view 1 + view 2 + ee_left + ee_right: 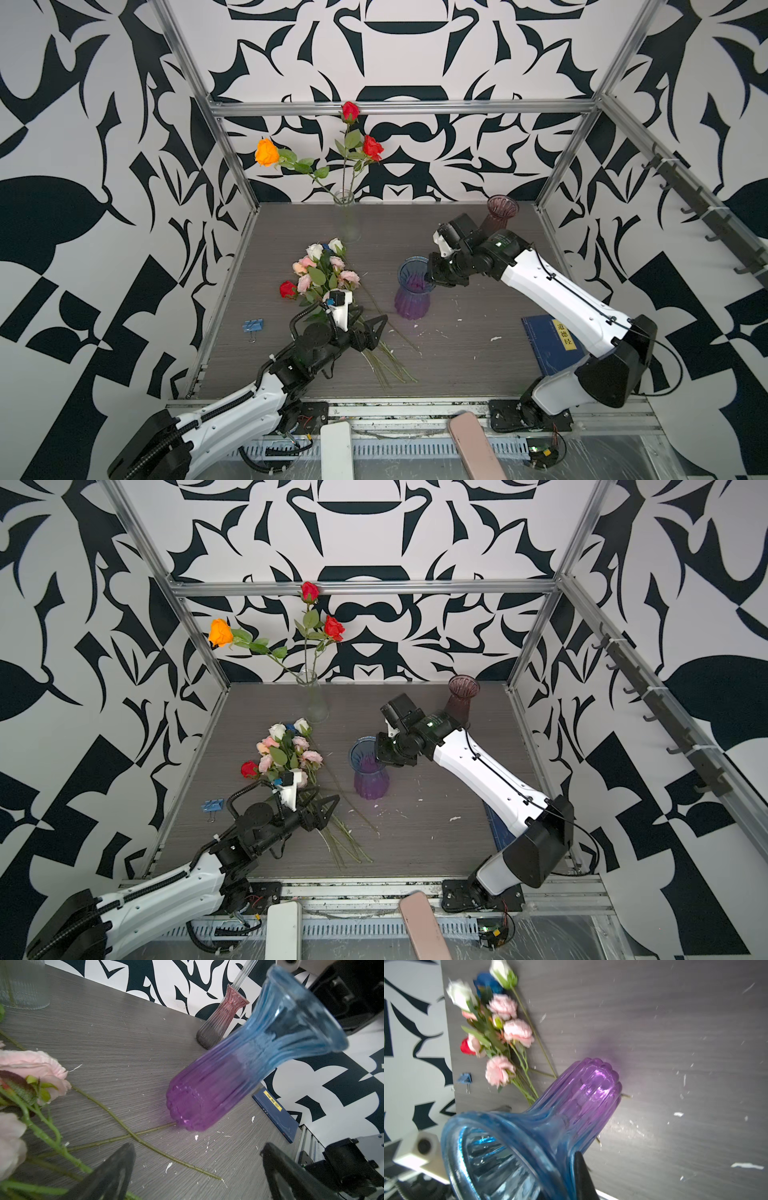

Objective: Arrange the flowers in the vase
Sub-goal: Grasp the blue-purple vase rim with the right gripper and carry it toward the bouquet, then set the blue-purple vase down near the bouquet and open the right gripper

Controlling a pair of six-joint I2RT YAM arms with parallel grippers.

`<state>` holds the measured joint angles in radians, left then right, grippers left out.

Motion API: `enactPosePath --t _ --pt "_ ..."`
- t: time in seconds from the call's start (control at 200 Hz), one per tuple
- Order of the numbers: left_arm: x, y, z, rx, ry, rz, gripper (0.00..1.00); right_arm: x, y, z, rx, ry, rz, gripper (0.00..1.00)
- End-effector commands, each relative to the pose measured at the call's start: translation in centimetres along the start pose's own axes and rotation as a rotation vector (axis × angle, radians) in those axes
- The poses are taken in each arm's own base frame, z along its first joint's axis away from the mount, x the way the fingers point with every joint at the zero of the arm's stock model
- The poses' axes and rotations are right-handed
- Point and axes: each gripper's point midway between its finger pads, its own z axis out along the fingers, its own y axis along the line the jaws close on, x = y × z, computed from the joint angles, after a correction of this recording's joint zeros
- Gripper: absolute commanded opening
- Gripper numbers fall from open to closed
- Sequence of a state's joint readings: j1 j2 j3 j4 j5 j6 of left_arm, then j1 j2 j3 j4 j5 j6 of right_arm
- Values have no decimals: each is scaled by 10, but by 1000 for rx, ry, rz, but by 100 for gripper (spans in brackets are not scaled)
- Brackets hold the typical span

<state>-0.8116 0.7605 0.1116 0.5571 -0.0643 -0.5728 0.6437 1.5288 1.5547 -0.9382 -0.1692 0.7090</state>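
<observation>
Next, the right gripper lowers the vase's purple base onto the tabletop beside the ends of the flower stems and releases the vase's rim. The vase still hangs above the table.
A blue-and-purple ribbed vase [411,291] [370,771] [239,1076] [571,1105] is at mid-table. My right gripper [430,276] [380,752] [566,1169] is shut on its blue rim, one finger outside the glass and the other inside. A bunch of flowers [324,270] [286,750] [500,1028], pink, white, blue and red, lies on the table left of it. My left gripper [365,328] [320,808] [197,1151] hangs open over the stems [386,361], holding nothing. A clear vase [347,220] at the back holds an orange rose [267,152] and two red roses [372,147].
A dark pink vase [500,214] [220,1020] stands at the back right. A blue book [548,340] lies by the right arm, and a blue binder clip [252,325] at the left edge. A white phone [336,451] and a pink one [473,444] lie on the front rail.
</observation>
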Motion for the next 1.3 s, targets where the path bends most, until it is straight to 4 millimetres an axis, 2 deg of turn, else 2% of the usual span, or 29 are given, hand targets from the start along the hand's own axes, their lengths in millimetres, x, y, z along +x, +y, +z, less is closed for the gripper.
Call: enactPosePath --t 0.0,0.22,0.41,0.535,0.745,0.83,0.92,1.095,1.295 --pt "-17 -8 0 19 -51 -6 99 -41 27 -23 -84 -145 -68 0" --pt "-17 -8 -1 20 -54 -6 99 -41 19 7 -35 -98 -94 0" --pt "-17 -8 -1 19 -56 -6 99 -30 13 11 -42 -77 -65 0" --pt "-17 -8 -1 19 -55 -7 99 -13 19 7 -109 -49 -10 0" --pt "-17 -7 0 17 -52 -7 99 29 34 3 -174 20 26 0" --pt "-16 -7 1 15 -48 -9 99 37 36 1 -193 40 47 0" --pt "-16 -7 2 15 -46 -8 99 35 35 -2 -185 31 36 0" --pt "-16 -7 2 14 -44 -8 99 17 21 -8 -80 -3 -9 0" --pt "-16 -7 1 13 -48 -10 99 5 2 -4 20 -3 -7 0"
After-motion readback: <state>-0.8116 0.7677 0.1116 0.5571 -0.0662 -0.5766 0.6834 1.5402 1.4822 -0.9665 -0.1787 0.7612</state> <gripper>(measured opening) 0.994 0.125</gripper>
